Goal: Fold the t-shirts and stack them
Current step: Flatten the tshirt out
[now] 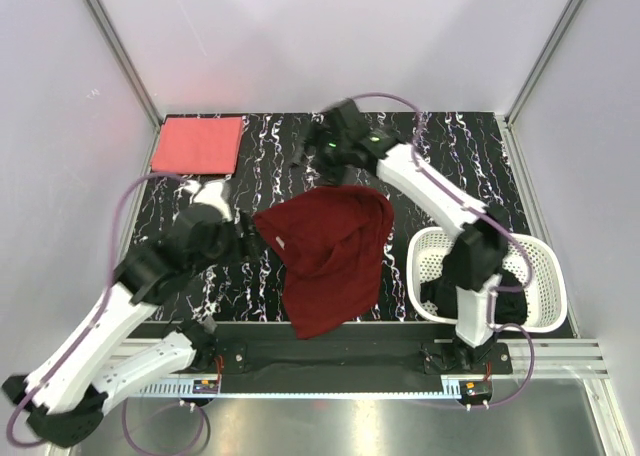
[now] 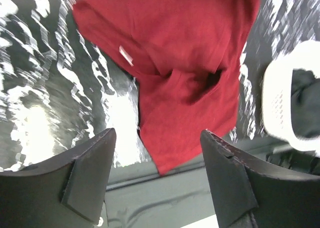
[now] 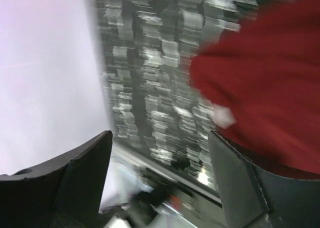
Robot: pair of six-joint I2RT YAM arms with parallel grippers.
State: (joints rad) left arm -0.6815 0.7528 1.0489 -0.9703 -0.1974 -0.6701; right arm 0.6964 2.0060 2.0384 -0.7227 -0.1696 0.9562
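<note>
The maroon t-shirt bunches across its middle, so my left gripper comes down next toward the right in the top view, onto the t-shirt's bunched edge (image 1: 318, 269) (image 2: 176, 80).
A dark maroon t-shirt (image 1: 332, 253) lies crumpled in the middle of the table, its lower end reaching the near edge. In the left wrist view the maroon t-shirt (image 2: 175, 63) lies beyond my open fingers. My left gripper (image 1: 238, 224) hovers just left of the shirt, open and empty (image 2: 157, 133). My right gripper (image 1: 312, 158) is raised behind the shirt's far edge, open and empty (image 3: 160, 134), with the maroon cloth (image 3: 270, 83) to its right in a blurred view. A folded coral pink t-shirt (image 1: 198, 144) lies at the back left. A black t-shirt (image 1: 508, 302) sits in the basket.
The white lattice basket (image 1: 540, 266) stands at the near right beside the right arm's base; the left wrist view shows the basket (image 2: 280, 100) too. White walls enclose the black marbled table (image 1: 270, 156) on the left, back and right.
</note>
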